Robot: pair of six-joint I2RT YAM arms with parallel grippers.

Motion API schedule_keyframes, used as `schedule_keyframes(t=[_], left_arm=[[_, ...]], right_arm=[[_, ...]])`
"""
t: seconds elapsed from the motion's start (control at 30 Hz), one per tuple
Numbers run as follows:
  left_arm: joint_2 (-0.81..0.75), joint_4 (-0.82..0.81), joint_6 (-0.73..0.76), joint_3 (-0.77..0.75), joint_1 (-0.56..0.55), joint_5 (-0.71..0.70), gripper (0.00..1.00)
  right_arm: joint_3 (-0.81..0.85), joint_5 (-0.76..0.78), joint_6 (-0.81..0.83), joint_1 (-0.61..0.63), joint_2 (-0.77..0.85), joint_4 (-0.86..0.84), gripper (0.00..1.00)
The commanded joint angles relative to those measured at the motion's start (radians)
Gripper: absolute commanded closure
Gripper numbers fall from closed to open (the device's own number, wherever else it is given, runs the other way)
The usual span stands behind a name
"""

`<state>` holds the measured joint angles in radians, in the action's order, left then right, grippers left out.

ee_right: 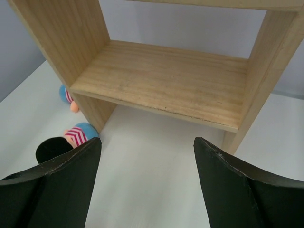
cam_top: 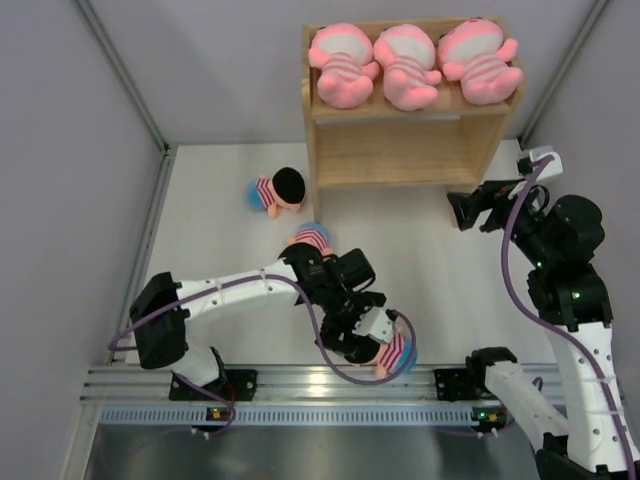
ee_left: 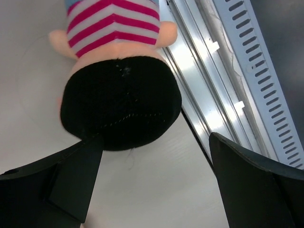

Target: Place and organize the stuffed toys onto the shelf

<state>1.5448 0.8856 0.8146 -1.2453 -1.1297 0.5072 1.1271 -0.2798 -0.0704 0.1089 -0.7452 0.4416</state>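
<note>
The third doll's black head (ee_left: 121, 104) is below my left gripper's fingers, toward the left in the wrist view. My left gripper needs to move down onto it next, easing toward that side.
The wooden shelf (cam_top: 404, 150) stands at the back with three pink striped toys (cam_top: 405, 66) in a row on its top tier; its lower tier (ee_right: 161, 80) is bare. One doll (cam_top: 278, 190) lies left of the shelf. A second doll (cam_top: 312, 238) is partly hidden by my left arm. A third doll (cam_top: 393, 352) lies by the front rail. My left gripper (cam_top: 372, 335) is open just behind this doll's black head (ee_left: 121, 104), with its left fingertip at the head's edge. My right gripper (cam_top: 462, 210) is open and empty, facing the lower tier.
A metal rail (cam_top: 300, 385) runs along the table's front edge, right beside the third doll, and shows in the left wrist view (ee_left: 223, 71). Grey wall panels enclose the left, back and right. Two dolls (ee_right: 78, 135) show left of the shelf's side panel.
</note>
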Motion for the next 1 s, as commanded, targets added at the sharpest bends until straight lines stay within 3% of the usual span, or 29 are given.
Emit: schedule_keyframes(t=[0.0,0.1,0.17,0.2,0.23,0.33,0.47,0.53,0.6,0.63,0.67,0.77,0.87,0.97], left_arm=[[0.046,-0.127,-0.006,0.05,-0.027,-0.015,0.01],[0.057,-0.247,-0.049,0.096,-0.025,-0.093,0.02],[0.058,-0.313,-0.066,0.133,-0.028,-0.146,0.14],[0.063,-0.33,-0.087,0.141,-0.028,-0.165,0.24],[0.064,-0.349,-0.103,0.15,-0.027,-0.189,0.49],[0.075,-0.413,-0.146,0.17,-0.027,-0.257,1.0],[0.058,-0.428,-0.166,0.172,-0.013,-0.271,1.0],[0.012,-0.372,-0.183,0.124,0.033,-0.118,1.0],[-0.025,-0.332,-0.233,0.071,0.164,0.026,1.0],[-0.029,-0.282,-0.251,0.002,0.223,0.175,1.0],[-0.028,-0.254,-0.262,-0.037,0.325,0.224,1.0],[-0.034,-0.139,-0.246,-0.141,0.427,0.307,1.0],[-0.073,-0.108,-0.25,-0.151,0.481,0.428,1.0],[-0.1,-0.109,-0.268,-0.146,0.518,0.47,1.0]], right_arm=[[0.005,-0.041,0.014,-0.003,0.024,-0.018,0.21],[-0.009,-0.045,0.012,-0.003,0.04,-0.007,0.21],[-0.019,-0.045,0.017,-0.002,0.053,-0.004,0.2],[-0.023,-0.041,0.018,-0.002,0.058,-0.001,0.2],[-0.026,-0.038,0.021,-0.002,0.06,0.0,0.2],[-0.038,-0.045,0.011,-0.003,0.061,-0.003,0.19],[-0.04,-0.082,0.004,-0.002,0.05,0.006,0.2],[-0.03,-0.108,0.029,-0.002,0.047,0.017,0.21],[-0.015,-0.156,0.052,-0.003,0.035,0.029,0.21],[-0.012,-0.185,0.096,-0.002,0.03,0.028,0.21],[-0.007,-0.217,0.116,0.0,0.026,0.029,0.22],[-0.012,-0.373,0.217,0.029,0.035,0.026,0.24],[-0.07,-0.496,0.364,0.089,0.059,0.025,0.25],[-0.133,-0.542,0.614,0.158,0.088,0.1,0.23]])
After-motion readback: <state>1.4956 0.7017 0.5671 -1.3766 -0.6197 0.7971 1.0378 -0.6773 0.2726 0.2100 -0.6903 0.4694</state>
